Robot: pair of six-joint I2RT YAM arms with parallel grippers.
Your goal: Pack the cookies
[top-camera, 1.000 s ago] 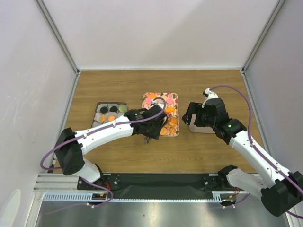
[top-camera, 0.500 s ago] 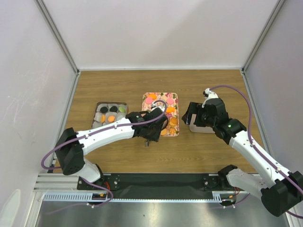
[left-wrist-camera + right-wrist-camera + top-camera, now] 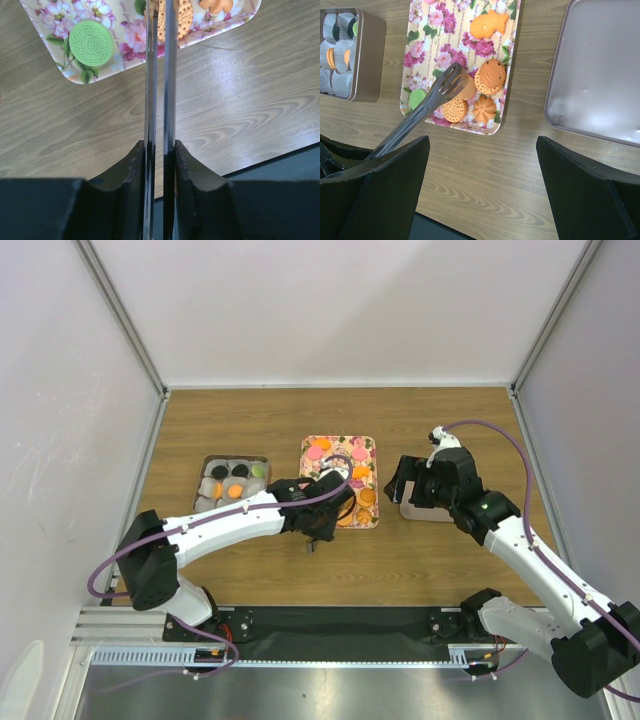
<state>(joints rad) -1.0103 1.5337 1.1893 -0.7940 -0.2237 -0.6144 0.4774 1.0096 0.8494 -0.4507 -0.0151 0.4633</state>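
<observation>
I need to move my left gripper across to the left in the top view next and let go of the orange cookie in the tin's tray-side middle cup, which is over there.
Cookies in orange, pink and green lie on the floral tray. My left gripper is shut on metal tongs, at the tray's near edge. The tongs' head is over the tray, its blades on either side of an orange cookie. A green cookie lies to its left. The grey tin holds several cookies in white paper cups. My right gripper is open and empty above the table, between the tray and the lid.
The tin's lid lies under my right arm, right of the tray. The tin stands left of the tray. A fish-shaped orange cookie lies at the tray's far part. White walls enclose the table.
My left gripper with the tongs has drawn back a little toward the near edge of the tray. The right arm has not moved.
</observation>
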